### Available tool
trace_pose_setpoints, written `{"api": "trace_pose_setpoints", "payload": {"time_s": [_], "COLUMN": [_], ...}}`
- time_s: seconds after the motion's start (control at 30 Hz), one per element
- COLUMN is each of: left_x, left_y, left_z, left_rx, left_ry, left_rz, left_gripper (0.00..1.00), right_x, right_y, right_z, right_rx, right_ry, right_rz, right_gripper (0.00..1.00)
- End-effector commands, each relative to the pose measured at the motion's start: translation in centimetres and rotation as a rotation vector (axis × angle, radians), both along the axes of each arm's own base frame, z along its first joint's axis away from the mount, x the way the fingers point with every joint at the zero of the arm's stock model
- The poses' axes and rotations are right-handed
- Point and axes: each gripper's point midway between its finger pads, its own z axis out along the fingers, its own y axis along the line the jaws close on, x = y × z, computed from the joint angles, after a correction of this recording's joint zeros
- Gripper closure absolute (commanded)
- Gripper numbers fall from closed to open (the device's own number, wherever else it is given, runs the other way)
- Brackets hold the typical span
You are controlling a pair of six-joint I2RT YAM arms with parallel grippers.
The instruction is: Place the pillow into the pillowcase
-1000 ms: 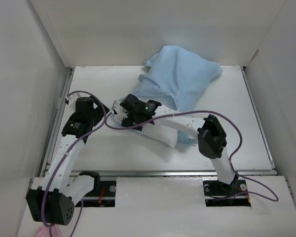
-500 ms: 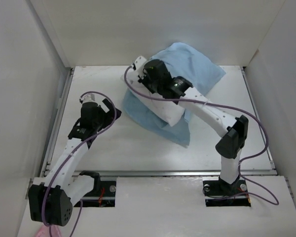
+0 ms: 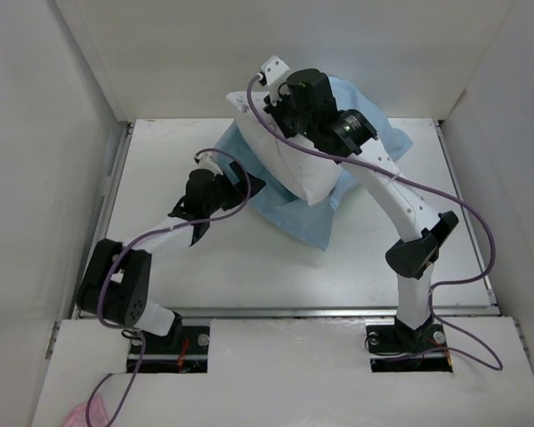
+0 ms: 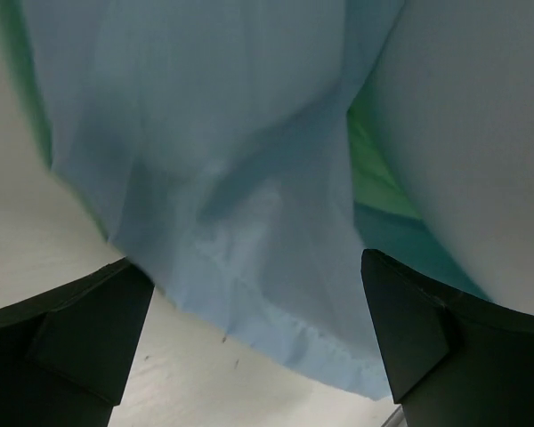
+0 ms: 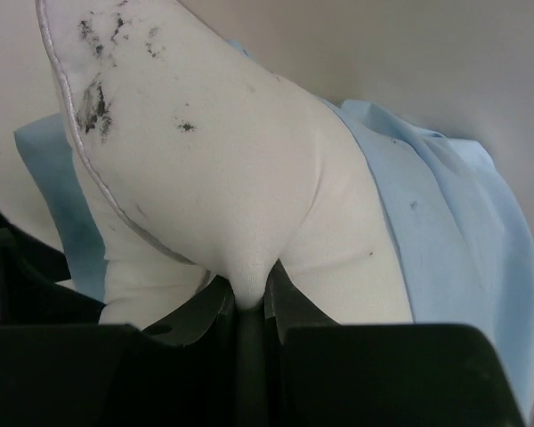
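Observation:
The left gripper pushes outward and toward the right in the top view next, onto the pillowcase's hem (image 4: 276, 334) beside the pillow, since the hem still lies ahead of my open fingers.
My right gripper (image 5: 249, 298) is shut on a pinched fold of the pillow (image 5: 214, 160), a plump white cushion with dark smudges near its top corner. Seen from above, the pillow (image 3: 298, 173) hangs raised at the back of the table, partly inside the light blue pillowcase (image 3: 294, 221), which drapes beneath and behind it. My left gripper (image 4: 249, 342) is open near the pillowcase's hem (image 4: 276, 334), the cloth still ahead of its dark fingers (image 4: 80, 329) and nothing pinched. The teal-green inner face (image 4: 378, 178) shows beside the pillow (image 4: 481, 133).
The white table (image 3: 205, 258) is boxed in by white walls (image 3: 62, 133) on the left, back and right. Purple cables (image 3: 467, 267) loop off both arms. A metal rail (image 3: 276, 311) runs along the table's near edge.
My right gripper has shut on the pillow and lifted it toward the back of the table. The left arm has swung right, up to the pillowcase's edge, still open.

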Motion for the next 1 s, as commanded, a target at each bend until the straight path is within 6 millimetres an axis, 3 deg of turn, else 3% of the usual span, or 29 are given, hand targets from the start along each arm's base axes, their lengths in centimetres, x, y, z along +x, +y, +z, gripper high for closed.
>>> {"api": "trace_pose_setpoints", "payload": {"time_s": [0.0, 0.03, 0.1, 0.13, 0.17, 0.2, 0.23, 0.27, 0.33, 0.37, 0.4, 0.43, 0.47, 0.5, 0.53, 0.57, 0.6, 0.63, 0.67, 0.73, 0.77, 0.83, 0.87, 0.9, 0.97], "left_x": [2.4, 3.1, 4.0, 4.8, 5.2, 5.2, 5.6, 6.5, 7.3, 8.0, 8.8, 9.4, 9.5, 9.9, 9.3, 9.4, 8.1, 7.7, 6.9, 5.6, 4.3, 2.8, 2.0, 1.4, -0.3], "left_y": [-3.1, -4.0, -5.6, -6.5, -7.3, -8.5, -9.1, -9.6, -10.8, -11.7, -11.5, -11.2, -10.4, -8.9, -8.2, -6.5, -4.4, -2.5, 0.1, 5.0, 6.1, 9.7, 12.0, 13.2, 15.8], "left_z": [7.3, 8.2, 5.2, 6.1, 5.8, 3.9, 3.5, 4.5, 3.2, 4.5, 4.0, 3.6, 2.3, 3.2, 3.7, 5.0, 3.3, 4.1, 7.8, 6.5, 9.1, 8.3, 9.9, 9.8, 8.2], "left_rx": [-0.176, -0.172, -0.125, -0.122, -0.121, -0.102, -0.098, -0.107, -0.094, -0.085, -0.059, -0.031, 0.02, 0.036, 0.045, 0.032, 0.041, 0.037, 0.021, 0.124, 0.118, 0.188, 0.194, 0.214, 0.273], "left_ry": [-0.234, -0.243, -0.152, -0.174, -0.168, -0.138, -0.133, -0.155, -0.135, -0.163, -0.148, -0.136, -0.092, -0.101, -0.115, -0.154, -0.123, -0.141, -0.212, -0.168, -0.215, -0.171, -0.191, -0.175, -0.095], "left_rz": [-0.086, -0.1, -0.119, -0.133, -0.144, -0.167, -0.169, -0.169, -0.197, -0.212, -0.187, -0.16, -0.128, -0.065, -0.052, -0.012, 0.04, 0.106, 0.188, 0.354, 0.386, 0.466, 0.541, 0.577, 0.66], "left_gripper": [0.0, 0.0, 0.0, 0.0, 0.0, 0.0, 0.0, 0.0, 0.03, 0.24, 0.58, 1.0, 1.0, 1.0, 1.0, 1.0, 1.0, 1.0, 1.0, 1.0, 1.0, 1.0, 1.0, 1.0, 1.0], "right_x": [0.6, 0.8, 1.0, 0.9, 1.2, 1.1, 1.0, 1.0, 0.6, 0.9, 0.7, 0.8, 1.2, 1.6, 1.5, 2.0, 2.3, 2.6, 2.8, 3.7, 3.8, 4.8, 5.0, 5.4, 5.7], "right_y": [-1.0, -1.3, -1.4, -1.1, -1.4, -1.3, -1.1, -1.1, -0.6, -0.9, -1.1, -1.3, -1.6, -2.6, -2.7, -3.0, -3.3, -3.6, -4.1, -4.8, -5.4, -6.5, -7.0, -6.8, -6.9], "right_z": [5.6, 5.6, 5.6, 5.5, 5.5, 5.9, 5.9, 5.8, 5.6, 5.1, 5.7, 5.7, 4.7, 3.7, 4.6, 2.2, 1.3, 0.4, -0.4, -4.0, -4.5, -7.3, -7.7, -8.0, -9.6], "right_rx": [0.123, 0.134, 0.152, 0.163, 0.175, 0.2, 0.203, 0.221, 0.233, 0.237, 0.243, 0.24, 0.227, 0.205, 0.219, 0.171, 0.147, 0.117, 0.096, 0.017, -0.003, -0.062, -0.068, -0.066, -0.081], "right_ry": [-0.117, -0.112, -0.1, -0.093, -0.086, -0.08, -0.077, -0.066, -0.044, -0.03, -0.039, -0.043, -0.025, -0.013, -0.032, 0.0, 0.004, 0.012, 0.019, 0.06, 0.063, 0.087, 0.095, 0.092, 0.118], "right_rz": [-0.036, -0.049, -0.036, -0.026, -0.026, -0.007, 0.008, 0.013, 0.044, 0.031, 0.031, 0.017, 0.006, -0.034, -0.033, -0.064, -0.081, -0.098, -0.131, -0.184, -0.215, -0.282, -0.292, -0.292, -0.29], "right_gripper": [1.0, 1.0, 1.0, 1.0, 1.0, 1.0, 1.0, 1.0, 1.0, 1.0, 1.0, 1.0, 1.0, 1.0, 1.0, 1.0, 1.0, 1.0, 1.0, 1.0, 1.0, 1.0, 1.0, 1.0, 1.0]}}
